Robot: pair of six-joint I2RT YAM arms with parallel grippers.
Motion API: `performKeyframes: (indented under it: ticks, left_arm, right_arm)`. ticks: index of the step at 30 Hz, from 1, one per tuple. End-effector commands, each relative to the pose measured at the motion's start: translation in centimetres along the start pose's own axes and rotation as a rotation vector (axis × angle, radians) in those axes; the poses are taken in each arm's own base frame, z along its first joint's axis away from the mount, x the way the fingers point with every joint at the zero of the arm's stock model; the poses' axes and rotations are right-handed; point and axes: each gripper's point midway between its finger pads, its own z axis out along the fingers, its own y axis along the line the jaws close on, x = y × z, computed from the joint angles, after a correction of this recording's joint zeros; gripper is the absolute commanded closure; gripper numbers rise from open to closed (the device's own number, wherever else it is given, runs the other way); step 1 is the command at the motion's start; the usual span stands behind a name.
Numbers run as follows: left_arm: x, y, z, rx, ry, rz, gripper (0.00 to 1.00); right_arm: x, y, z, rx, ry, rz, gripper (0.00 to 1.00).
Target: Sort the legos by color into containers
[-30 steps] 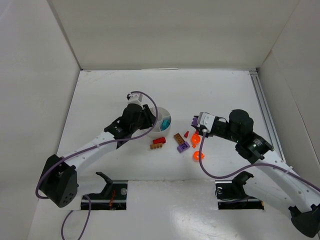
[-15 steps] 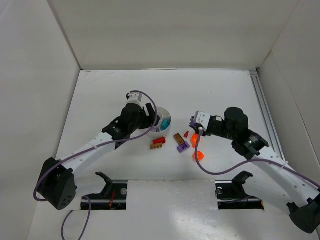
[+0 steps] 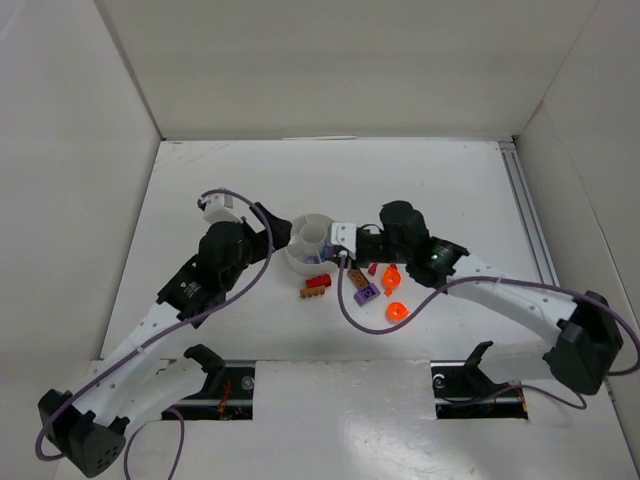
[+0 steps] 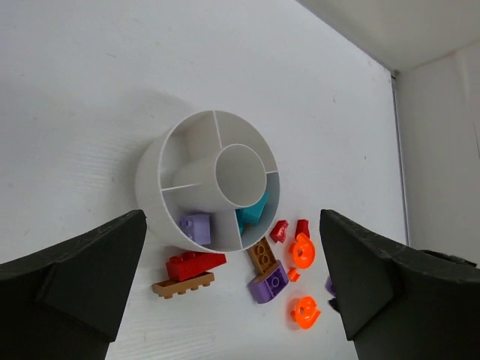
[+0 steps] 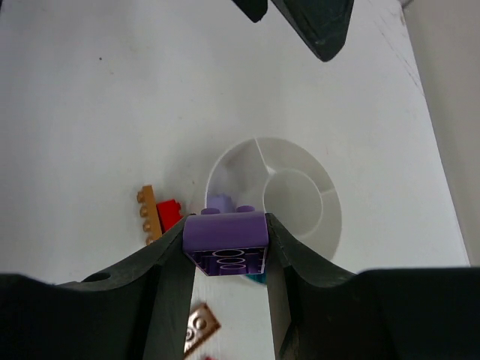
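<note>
The wedge container for the pale purple lego is below the robot's right gripper, to the left in the top view, so the gripper should go down to that side next for the release.
The white round dish (image 4: 150, 180) has wedge containers around a central cup. One wedge holds a pale purple lego (image 4: 196, 226), the neighbouring one a teal lego (image 4: 255, 210). My left gripper (image 4: 232, 217) hangs open above the dish with nothing between its fingers; from above it (image 3: 278, 228) is at the dish's left. My right gripper (image 5: 226, 229) is shut on a purple brick (image 5: 225, 238), held above the near rim of the dish (image 5: 330, 195). Loose on the table lie a red brick (image 4: 195, 264), a brown plate (image 4: 184, 285), a brown brick (image 4: 262, 257), a purple brick (image 4: 270, 283) and two orange pieces (image 4: 302, 251).
Two small red bits (image 4: 279, 230) lie beside the dish. The loose bricks (image 3: 365, 293) sit just in front of the dish (image 3: 300, 228), under the right arm. White walls enclose the table on three sides, and a rail (image 3: 530, 220) runs along the right edge.
My left gripper has opened wide and drawn back to the left of the dish. The right arm has swung left, carrying the purple brick from the loose pile to the dish.
</note>
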Motion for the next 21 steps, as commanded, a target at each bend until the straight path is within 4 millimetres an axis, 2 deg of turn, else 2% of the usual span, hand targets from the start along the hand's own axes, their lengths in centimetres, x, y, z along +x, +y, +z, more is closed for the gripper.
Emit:
performKeyframes:
  ticks: [1, 3, 6, 7, 8, 10, 14, 16, 21]
  left_arm:
    - [0.8, 3.9, -1.4, -0.147, -0.007, -0.066, 0.0]
    - [0.7, 4.3, -2.1, -0.148, -0.019, -0.078, 0.0]
    - [1.1, 5.1, -2.7, -0.168, -0.015, -0.083, 0.0]
    - [0.7, 5.1, -3.0, -0.164, -0.032, -0.088, 0.0]
    - [0.8, 5.5, -3.0, -0.18, -0.031, -0.093, 0.0]
    - [0.9, 5.7, -3.4, -0.18, -0.032, -0.093, 0.0]
    - [0.8, 5.8, -3.4, -0.185, -0.039, -0.093, 0.0]
    - [0.8, 5.8, -3.4, -0.185, -0.039, -0.093, 0.0]
    - [1.2, 6.2, -3.1, -0.205, -0.022, -0.083, 0.0]
  right_arm:
    - [-3.4, -2.3, 3.1, 0.036, -0.07, -0.085, 0.78]
    - [-3.2, -2.5, 5.2, 0.018, -0.052, -0.108, 0.78]
    - [-2.6, -3.1, 6.6, 0.007, -0.036, -0.157, 0.78]
    - [-1.9, -2.8, 7.5, -0.016, -0.029, -0.16, 0.78]
    - [-2.2, -2.6, 7.9, -0.039, -0.047, -0.174, 0.78]
    - [-1.4, -2.3, 9.0, -0.065, -0.039, -0.172, 0.77]
    - [0.3, -1.8, 10.5, -0.1, -0.014, -0.161, 0.75]
    - [0.1, -1.5, 10.9, -0.107, -0.019, -0.164, 0.73]
    - [1.0, -1.2, 11.4, -0.121, -0.004, -0.175, 0.69]
